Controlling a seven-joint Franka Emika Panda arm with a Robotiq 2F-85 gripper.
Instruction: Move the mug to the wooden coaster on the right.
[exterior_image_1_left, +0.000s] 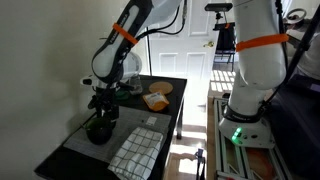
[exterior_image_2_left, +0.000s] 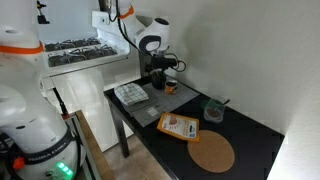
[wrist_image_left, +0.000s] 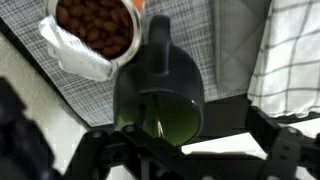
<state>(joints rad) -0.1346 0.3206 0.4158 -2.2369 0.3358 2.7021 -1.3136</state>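
Observation:
The mug's handle stands beyond the open fingers toward the top in the wrist view, so I will move my gripper that way, from the mug's opening onto the mug's handle (wrist_image_left: 158, 46).
The dark green-black mug (wrist_image_left: 158, 95) stands on a grey woven mat, handle pointing away from me, and fills the middle of the wrist view. It also shows in both exterior views (exterior_image_1_left: 98, 130), under the arm. My gripper (wrist_image_left: 190, 142) is open and low over the mug, with dark fingers to either side of it; it shows in both exterior views (exterior_image_1_left: 100, 106) (exterior_image_2_left: 158, 74). The round tan wooden coaster (exterior_image_2_left: 212, 153) lies at the far end of the black table, also seen at the back (exterior_image_1_left: 163, 87).
An open tin can of brown pieces (wrist_image_left: 92, 25) sits right beside the mug. A checkered cloth (wrist_image_left: 295, 50) (exterior_image_1_left: 135, 152) lies partly on the mat, at its edge. An orange-yellow packet (exterior_image_2_left: 178, 126) and a clear glass with sticks (exterior_image_2_left: 213, 110) stand between mug and coaster. A wall runs along the table.

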